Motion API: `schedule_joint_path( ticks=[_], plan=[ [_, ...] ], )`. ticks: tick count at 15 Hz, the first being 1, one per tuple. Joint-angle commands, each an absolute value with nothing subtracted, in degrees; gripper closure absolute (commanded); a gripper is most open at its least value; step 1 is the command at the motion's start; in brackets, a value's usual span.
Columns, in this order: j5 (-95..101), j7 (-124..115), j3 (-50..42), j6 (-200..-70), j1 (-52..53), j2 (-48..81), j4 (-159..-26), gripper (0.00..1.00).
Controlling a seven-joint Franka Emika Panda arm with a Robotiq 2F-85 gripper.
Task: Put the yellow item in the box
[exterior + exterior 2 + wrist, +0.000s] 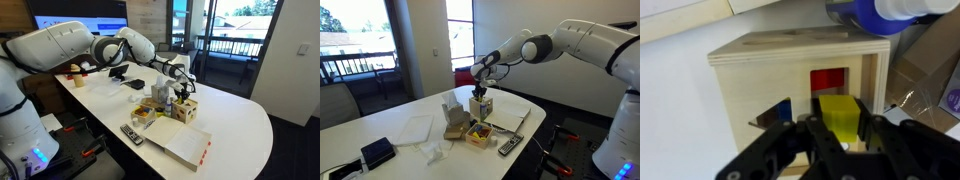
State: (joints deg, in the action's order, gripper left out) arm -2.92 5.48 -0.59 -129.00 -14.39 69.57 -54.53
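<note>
The yellow block reaches only one side of the red square hole (827,81), so next I will move my gripper over that opening, toward the wrist view's top edge, and let go.
The box (770,70) is a small light-wood cube with cut-out holes showing red and blue inside; it also shows in both exterior views (186,109) (482,106). My gripper (838,128) is shut on the yellow item (837,112), a yellow block, and holds it right above the box's top face by a square hole. In the exterior views the gripper (181,93) (479,91) hangs directly over the box; the yellow block is hard to see there.
A flat white box with a red edge (186,147) lies near the table front. A remote control (131,134) (509,146), a small tray of items (478,133), a brown carton (453,128), a dark pouch (377,153) and a blue-white bottle (890,12) sit nearby.
</note>
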Motion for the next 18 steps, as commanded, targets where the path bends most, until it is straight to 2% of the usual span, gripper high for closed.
schedule_joint_path(
  ticks=[1, 18],
  plan=[
    [-4.3, 5.2, -0.3, -126.0, -14.9, 71.8, -52.6, 0.91],
    [-3.4, 3.1, -1.4, -123.9, -14.1, 70.8, -53.3, 0.91]
  ],
)
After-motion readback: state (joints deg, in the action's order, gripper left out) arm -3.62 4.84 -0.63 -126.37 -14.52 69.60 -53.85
